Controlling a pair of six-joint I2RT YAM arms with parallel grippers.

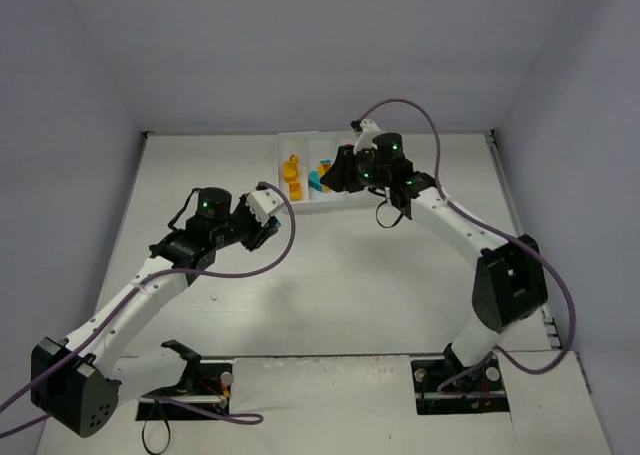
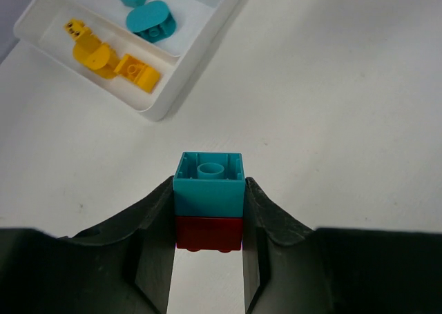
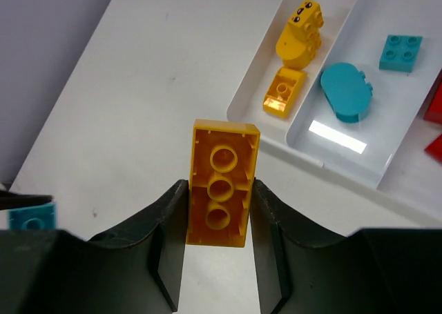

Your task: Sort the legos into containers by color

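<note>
My right gripper should next go down to the part of the white tray with matching yellow bricks, below it and to its left in the top view, and let go there.
My left gripper (image 2: 208,193) is shut on a stacked brick, cyan on top (image 2: 208,184) and red below (image 2: 208,232), held above the bare table just short of the white tray (image 2: 166,105). My right gripper (image 3: 219,193) is shut on a long yellow-orange brick (image 3: 221,179), underside up, just off the tray's corner (image 3: 304,155). In the top view the left gripper (image 1: 268,208) is near the tray's (image 1: 283,141) front left and the right gripper (image 1: 334,171) hangs over the tray. Yellow bricks (image 3: 297,45) fill one compartment, cyan bricks (image 3: 345,90) the one beside it.
Red bricks (image 3: 434,110) show at the edge of a third compartment. The left gripper's cyan brick (image 3: 31,217) shows at the lower left of the right wrist view. Grey walls enclose the white table (image 1: 330,295). A purple cable (image 1: 420,115) loops over the right arm.
</note>
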